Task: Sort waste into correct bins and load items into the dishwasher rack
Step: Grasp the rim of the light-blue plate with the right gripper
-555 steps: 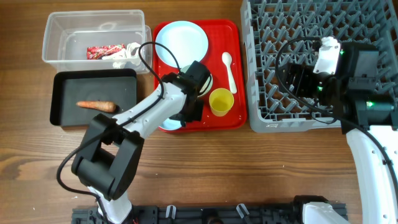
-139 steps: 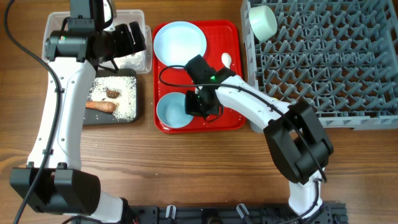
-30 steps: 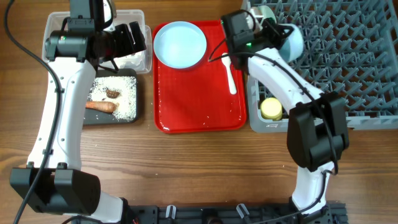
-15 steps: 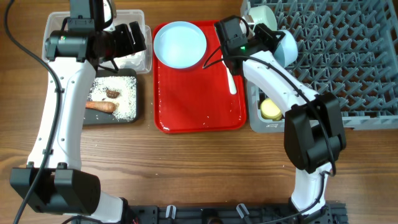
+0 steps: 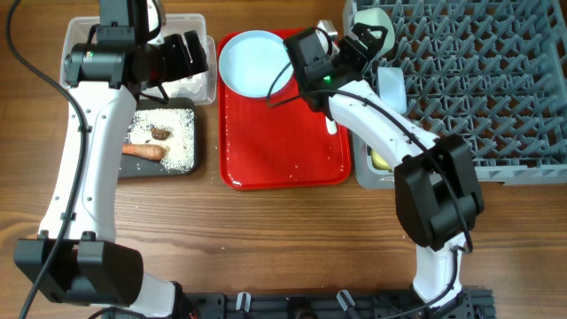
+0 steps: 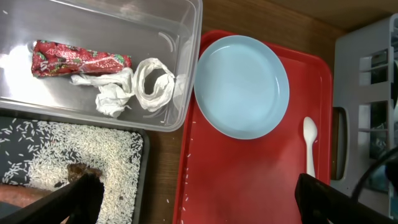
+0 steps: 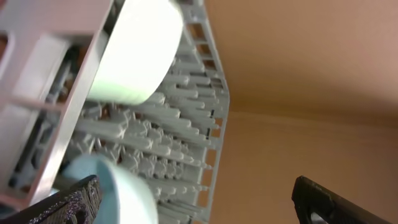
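My right gripper next goes left in the overhead view and down onto the blue plate's rim facing the spoon, as that plate still needs loading.
My right gripper [image 5: 365,42] is open and holds nothing, at the dishwasher rack's [image 5: 496,106] left edge. Just below it the pale blue bowl [image 5: 392,89] stands on edge among the pegs, and it shows in the right wrist view as the blue bowl [image 7: 118,193] beside the pale green bowl [image 7: 137,50]. The green bowl [image 5: 372,22] sits in the rack's far left corner, with the yellow cup [image 5: 379,159] half hidden lower down. The blue plate [image 5: 257,62] and white spoon [image 6: 309,146] lie on the red tray [image 5: 283,151]. My left gripper [image 5: 190,55] hangs open over the clear tub [image 5: 80,53].
The clear tub holds a red wrapper [image 6: 78,59] and white tissue [image 6: 134,87]. The black tray [image 5: 182,168] holds rice [image 6: 74,158], a brown lump [image 5: 159,133] and a carrot stick [image 5: 146,151]. My right arm [image 5: 381,115] crosses the tray's right edge. A few rice grains [image 6: 186,186] lie on the red tray.
My right gripper has opened and let go of the pale blue bowl, which now stands on edge in the rack. The right wrist drew back to the left. The left arm has risen and moved over the clear tub, and its gripper has opened.
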